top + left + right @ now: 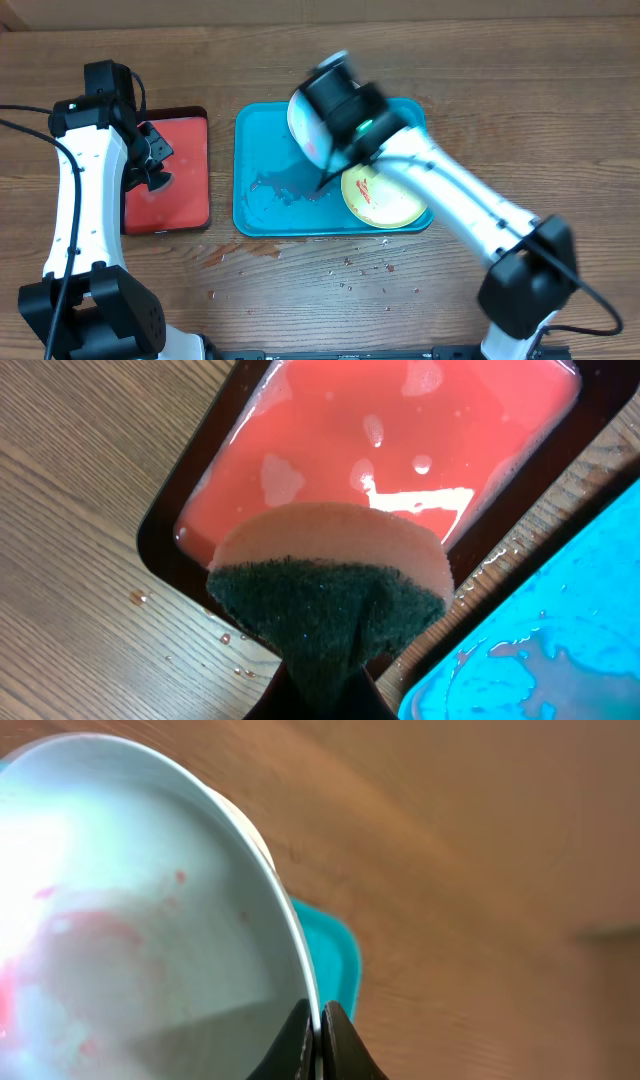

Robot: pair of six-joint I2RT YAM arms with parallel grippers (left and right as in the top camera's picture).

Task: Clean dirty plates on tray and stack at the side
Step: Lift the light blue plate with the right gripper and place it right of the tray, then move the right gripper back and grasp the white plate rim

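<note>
The robot's right gripper should move past the teal tray (241, 170) and down to release the plate, because bare tabletop is beside the tray, to the right in the overhead view.
My right gripper (322, 170) (318, 1010) is shut on the rim of a pale, light blue-white dirty plate (304, 128) (150, 920) with red sauce smears. It holds the plate tilted on edge above the teal tray (241, 170) (337, 948). A second white rim (252, 832) shows just behind that plate. The yellow-green rimmed plate (382, 197), smeared red, lies flat at the tray's right front. My left gripper (153, 160) (325, 695) is shut on a sponge (330, 585) with a green scouring face and peach foam. It holds the sponge over the red tray (170, 205) (400, 440).
The red tray holds wet, pinkish liquid. A watery reddish puddle (275, 190) lies on the teal tray's left half, whose corner shows in the left wrist view (560, 620). Small drops and crumbs (350, 265) dot the wooden table in front of the tray.
</note>
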